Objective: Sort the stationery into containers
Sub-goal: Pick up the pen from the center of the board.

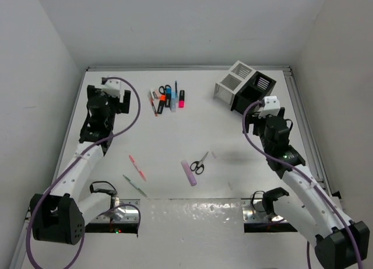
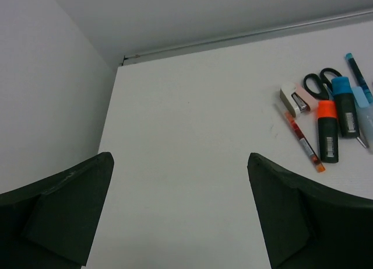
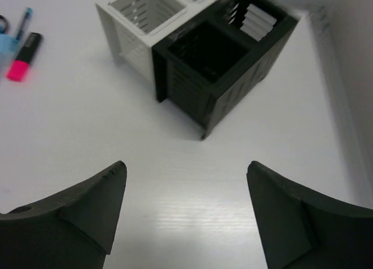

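I will move my left gripper back and down next, toward the right in the top view, onto the near red pen's pale middle (image 1: 139,169), because the table around it is bare.
Stationery lies in two groups. Near the back, an orange marker (image 2: 327,132), a blue marker (image 2: 347,108), a red pen (image 2: 303,140), black-handled scissors (image 2: 320,82) and a pink marker (image 3: 23,56) lie together. In the middle are a lilac bar (image 1: 188,173), scissors (image 1: 199,163), a red pen (image 1: 137,167) and a green pen (image 1: 134,185). The white container (image 3: 145,24) and black container (image 3: 221,59) stand joined at the back right. My left gripper (image 2: 179,158) is open over bare table, left of the back group. My right gripper (image 3: 186,164) is open just in front of the black container.
A small white and pink stapler-like piece (image 2: 296,98) lies beside the back group. Small faint marks show on the table near the middle scissors. White walls (image 1: 52,76) close in the table on the left, back and right.
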